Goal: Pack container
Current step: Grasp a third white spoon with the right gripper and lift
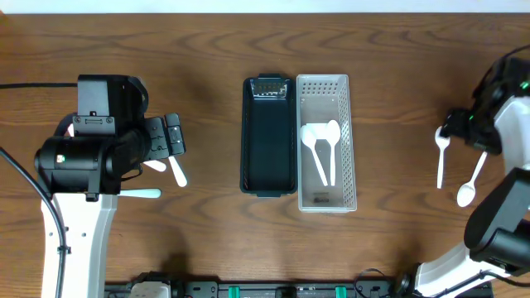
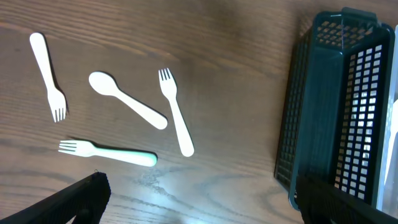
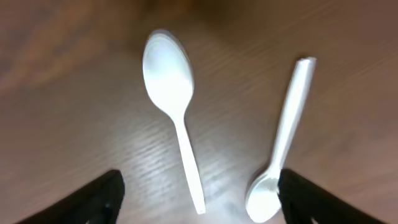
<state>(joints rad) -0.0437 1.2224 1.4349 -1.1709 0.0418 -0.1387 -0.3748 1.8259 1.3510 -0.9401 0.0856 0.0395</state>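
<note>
I will next move my right gripper to the left in the overhead view and lower it, with its fingers on both sides of the basket-side spoon's slim handle.
A dark green basket and a white basket stand side by side mid-table; the white one holds two white spoons. My left gripper is open and empty. In the left wrist view its fingers hang above two white forks, a pale green fork and a spoon. The dark basket is to their right. My right gripper is open and empty above two white spoons, which also show in the overhead view.
The table is brown wood. The left arm's body covers part of the left cutlery group. The dark basket shows nothing inside it.
</note>
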